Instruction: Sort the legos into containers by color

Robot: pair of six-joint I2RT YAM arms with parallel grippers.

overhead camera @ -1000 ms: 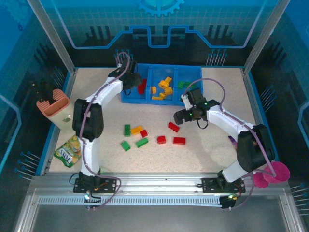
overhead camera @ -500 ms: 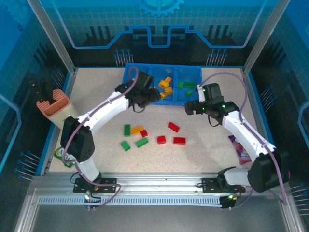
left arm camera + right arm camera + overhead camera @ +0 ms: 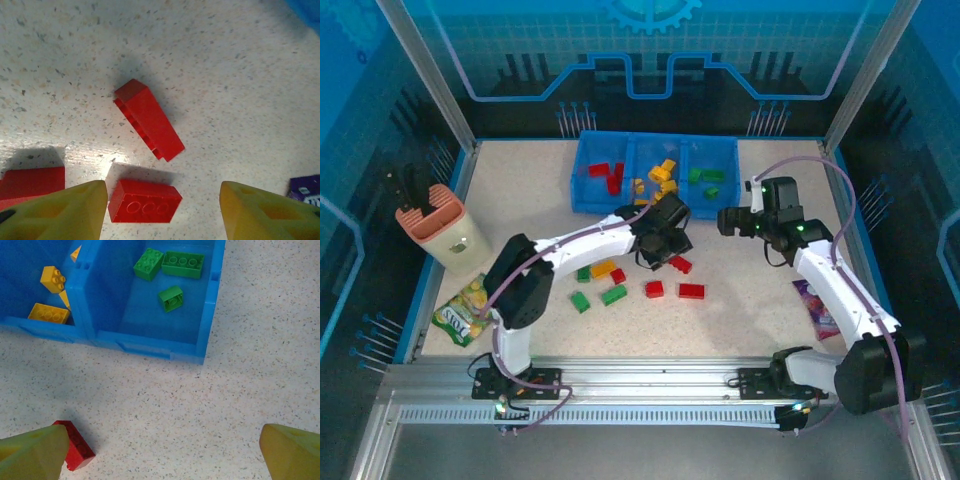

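My left gripper turns in line with the slanted tipped red brick [image 3: 680,265] [image 3: 149,119] next and comes down over that brick to close.
The blue tray [image 3: 582,190] sits at the back, with red legos [image 3: 608,175] in its left container, yellow ones [image 3: 662,178] in the middle and green ones [image 3: 706,178] on the right. Loose red [image 3: 691,291], green [image 3: 613,294] and yellow-orange [image 3: 604,268] legos lie mid-table. My left gripper [image 3: 665,255] hovers open over the red ones. In the left wrist view a flat red brick [image 3: 145,205] lies on the table between its yellow fingers [image 3: 65,215], untouched, with a tipped red brick [image 3: 149,119] beyond. My right gripper [image 3: 728,220] is open and empty, in front of the green container [image 3: 150,315].
A beige-and-pink utensil holder [image 3: 433,225] stands at the left edge, with a snack packet [image 3: 460,312] in front of it. A purple packet [image 3: 817,305] lies on the right under my right arm. Raised blue rims border the table.
My left arm swung from the tray's red container down to the loose red bricks, its jaws widening. My right arm pulled back from mid-table to the right, in front of the green container.
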